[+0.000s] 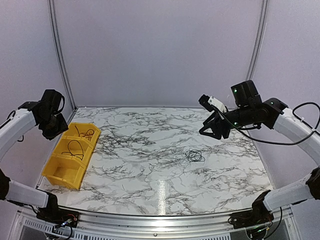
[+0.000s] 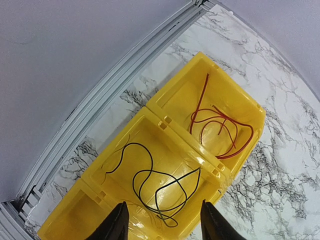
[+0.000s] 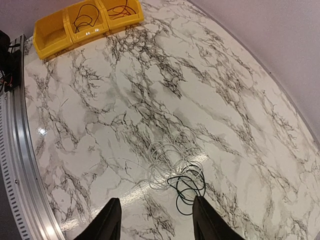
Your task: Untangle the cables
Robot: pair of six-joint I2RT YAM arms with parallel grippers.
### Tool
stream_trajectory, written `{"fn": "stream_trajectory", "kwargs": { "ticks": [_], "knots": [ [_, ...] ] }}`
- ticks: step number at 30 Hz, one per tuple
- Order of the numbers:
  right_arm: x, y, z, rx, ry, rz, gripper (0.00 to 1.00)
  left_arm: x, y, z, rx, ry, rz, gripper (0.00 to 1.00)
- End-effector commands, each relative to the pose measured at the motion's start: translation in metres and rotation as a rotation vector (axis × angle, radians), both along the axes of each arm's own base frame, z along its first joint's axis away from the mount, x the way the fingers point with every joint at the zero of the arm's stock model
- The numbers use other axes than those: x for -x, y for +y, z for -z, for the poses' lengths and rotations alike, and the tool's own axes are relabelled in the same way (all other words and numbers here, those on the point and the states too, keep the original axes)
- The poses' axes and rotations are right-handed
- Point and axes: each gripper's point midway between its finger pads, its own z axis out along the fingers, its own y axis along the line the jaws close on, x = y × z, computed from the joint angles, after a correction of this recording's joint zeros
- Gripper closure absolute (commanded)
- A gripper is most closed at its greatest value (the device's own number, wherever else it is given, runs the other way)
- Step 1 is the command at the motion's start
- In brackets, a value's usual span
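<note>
Next, my right gripper should lower onto the dark green coil's side away (image 1: 201, 158) (image 3: 187, 203) from the whitish coil, where its loops stick out.
A small tangle of cables (image 1: 195, 156) lies on the marble table right of centre. In the right wrist view it shows as a whitish coil (image 3: 170, 152) overlapping a dark coil (image 3: 189, 186). My right gripper (image 1: 212, 132) hangs open and empty above and behind the tangle; in its own view the gripper (image 3: 155, 220) frames it. A loose black wire (image 2: 150, 180) lies in the middle compartment of a yellow bin (image 2: 232, 102), and a red wire (image 2: 220, 127) lies in the far compartment. My left gripper (image 2: 162, 222) is open and empty above the bin.
The yellow bin (image 1: 56, 176) stands at the table's left edge with three compartments, the nearest one empty. It also shows far off in the right wrist view (image 3: 42, 42). An aluminium rail (image 3: 20, 165) runs along the table's near edge. Walls enclose the back and sides.
</note>
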Motion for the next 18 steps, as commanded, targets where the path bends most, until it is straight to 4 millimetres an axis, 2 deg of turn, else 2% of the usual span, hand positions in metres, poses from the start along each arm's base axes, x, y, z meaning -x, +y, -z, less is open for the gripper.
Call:
{"fn": "stream_trajectory", "kwargs": {
  "ticks": [1,3,5,8,10,12,16,18],
  "knots": [
    [-0.020,-0.008,-0.018,-0.043,-0.024,0.034,0.50,-0.009,-0.006,-0.025,0.002,-0.024,0.059,0.48],
    [-0.035,-0.021,-0.010,-0.041,-0.006,0.068,0.49,-0.028,-0.026,-0.041,0.039,-0.093,0.152,0.52],
    [-0.054,-0.039,-0.002,-0.052,0.031,0.123,0.50,-0.046,-0.055,-0.064,0.050,-0.192,0.275,0.56],
    [-0.070,-0.055,0.017,-0.047,0.096,0.125,0.50,-0.060,-0.114,-0.103,0.042,-0.350,0.492,0.56],
    [-0.071,-0.058,0.030,0.007,0.092,0.084,0.51,-0.059,-0.156,-0.117,0.030,-0.413,0.629,0.55],
    [-0.073,-0.063,0.050,0.079,0.096,0.057,0.52,-0.053,-0.195,-0.119,0.012,-0.443,0.739,0.53],
    [-0.068,-0.074,0.099,0.198,0.167,0.014,0.58,-0.037,-0.255,-0.105,-0.079,-0.450,0.833,0.49],
    [-0.065,-0.077,0.117,0.224,0.201,0.016,0.59,-0.031,-0.272,-0.094,-0.199,-0.468,0.851,0.45]
  ]
}}
